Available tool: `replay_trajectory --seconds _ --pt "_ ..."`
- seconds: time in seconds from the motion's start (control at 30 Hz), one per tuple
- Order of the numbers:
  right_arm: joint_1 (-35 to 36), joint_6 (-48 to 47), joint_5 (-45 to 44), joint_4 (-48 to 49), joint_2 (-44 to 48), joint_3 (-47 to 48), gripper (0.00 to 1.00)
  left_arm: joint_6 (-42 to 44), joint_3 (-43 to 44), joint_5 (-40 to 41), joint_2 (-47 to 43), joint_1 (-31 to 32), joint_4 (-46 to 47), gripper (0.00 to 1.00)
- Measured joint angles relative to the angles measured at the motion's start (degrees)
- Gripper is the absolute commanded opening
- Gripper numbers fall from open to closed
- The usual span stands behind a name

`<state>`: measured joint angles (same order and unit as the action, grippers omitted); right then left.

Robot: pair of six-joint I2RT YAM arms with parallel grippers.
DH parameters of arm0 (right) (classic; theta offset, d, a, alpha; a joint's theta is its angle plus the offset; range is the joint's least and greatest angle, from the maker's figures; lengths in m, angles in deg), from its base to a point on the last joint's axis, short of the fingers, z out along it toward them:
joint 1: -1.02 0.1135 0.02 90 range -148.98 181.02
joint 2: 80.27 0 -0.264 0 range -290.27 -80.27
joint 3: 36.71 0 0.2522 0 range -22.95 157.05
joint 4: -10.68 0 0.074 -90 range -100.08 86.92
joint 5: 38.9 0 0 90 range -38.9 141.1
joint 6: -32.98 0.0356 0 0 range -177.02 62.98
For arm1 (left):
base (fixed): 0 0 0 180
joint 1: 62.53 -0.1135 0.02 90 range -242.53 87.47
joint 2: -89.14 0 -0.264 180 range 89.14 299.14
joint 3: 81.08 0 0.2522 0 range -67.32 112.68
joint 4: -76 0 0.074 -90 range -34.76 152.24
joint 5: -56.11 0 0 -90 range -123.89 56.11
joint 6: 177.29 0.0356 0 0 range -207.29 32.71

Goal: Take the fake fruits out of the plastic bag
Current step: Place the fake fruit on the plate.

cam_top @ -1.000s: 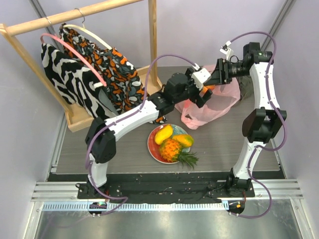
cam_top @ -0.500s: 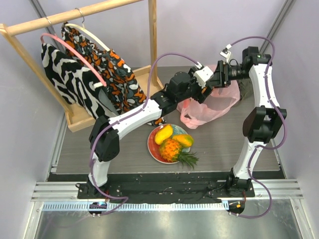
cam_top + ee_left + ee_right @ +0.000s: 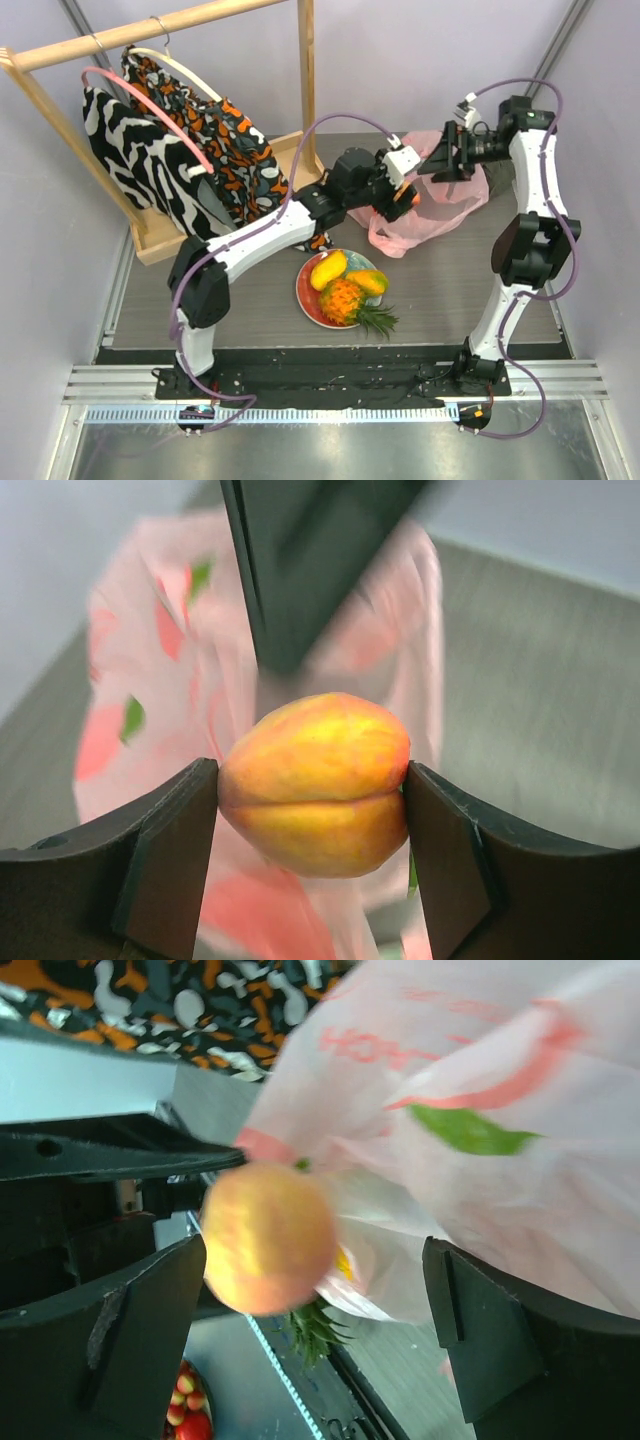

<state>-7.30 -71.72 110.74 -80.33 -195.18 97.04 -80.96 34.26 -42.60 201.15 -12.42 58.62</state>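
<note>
I will next move the fruit back toward my base with my left gripper, lower it onto the plate's bare red side (image 3: 310, 299) below and let go of it.
My left gripper (image 3: 407, 196) is shut on a peach-coloured fake fruit (image 3: 315, 780) and holds it in the air at the near left side of the plastic bag (image 3: 440, 215). The pink bag lies crumpled on the table behind the fruit (image 3: 150, 680). My right gripper (image 3: 440, 165) hovers at the bag's top with its jaws wide apart. In the right wrist view the gripper (image 3: 315, 1300) faces the peach fruit (image 3: 268, 1238) and the bag (image 3: 500, 1160). A yellow mango (image 3: 328, 269), an orange pineapple (image 3: 345, 300) and another orange-yellow piece (image 3: 370, 281) lie on the plate (image 3: 306, 295).
A wooden clothes rack with a zebra-print and an orange-patterned garment (image 3: 180, 150) stands at the back left on a wooden base (image 3: 160, 240). The left arm stretches across the table's middle, just behind the plate. The table's front edge runs just before the plate.
My left gripper has closed on the peach fruit in the air as my right gripper let go of it. My right gripper has drawn back to the right.
</note>
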Motion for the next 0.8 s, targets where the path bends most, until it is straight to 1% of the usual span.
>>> replay_trajectory --seconds 0.1,0.2,0.23,0.33,0.4,0.47,0.57,0.7,0.8 --pt "-4.20 0.52 -1.60 0.00 -0.92 0.11 1.00 0.37 -5.05 -4.94 -5.51 -0.68 -5.75 0.00" --pt "-7.37 0.00 -5.68 -0.11 -4.48 1.95 1.00 2.21 -10.99 -9.86 -14.43 -1.29 -13.03 0.00" --pt "-8.09 -0.28 -7.39 -0.13 -6.10 2.99 1.00 3.19 -14.38 -11.13 -18.99 -1.68 -15.34 0.00" --pt "-8.59 -0.66 -12.35 0.20 -10.71 6.14 1.00 6.16 -22.64 -13.79 -29.51 -3.26 -18.67 0.00" --pt "-8.15 -0.96 -15.02 0.35 -12.15 6.56 1.00 7.87 -27.63 -16.57 -35.17 -5.79 -21.44 0.00" --pt "-7.52 -1.55 -16.96 0.20 -12.26 6.56 1.00 8.50 -29.49 -18.93 -36.63 -8.74 -24.39 0.00" --pt "-6.69 -2.56 -18.36 0.24 -11.23 6.27 1.00 6.40 -32.15 -22.25 -35.74 -12.50 -25.90 0.00" --pt "-5.60 -3.65 -19.87 0.04 -8.72 4.37 1.00 0.61 -41.29 -26.84 -35.01 -16.85 -25.11 0.00" --pt "-4.90 -4.17 -20.79 -0.02 -7.26 3.82 1.00 -2.80 -46.60 -28.33 -34.38 -17.94 -23.28 0.00"
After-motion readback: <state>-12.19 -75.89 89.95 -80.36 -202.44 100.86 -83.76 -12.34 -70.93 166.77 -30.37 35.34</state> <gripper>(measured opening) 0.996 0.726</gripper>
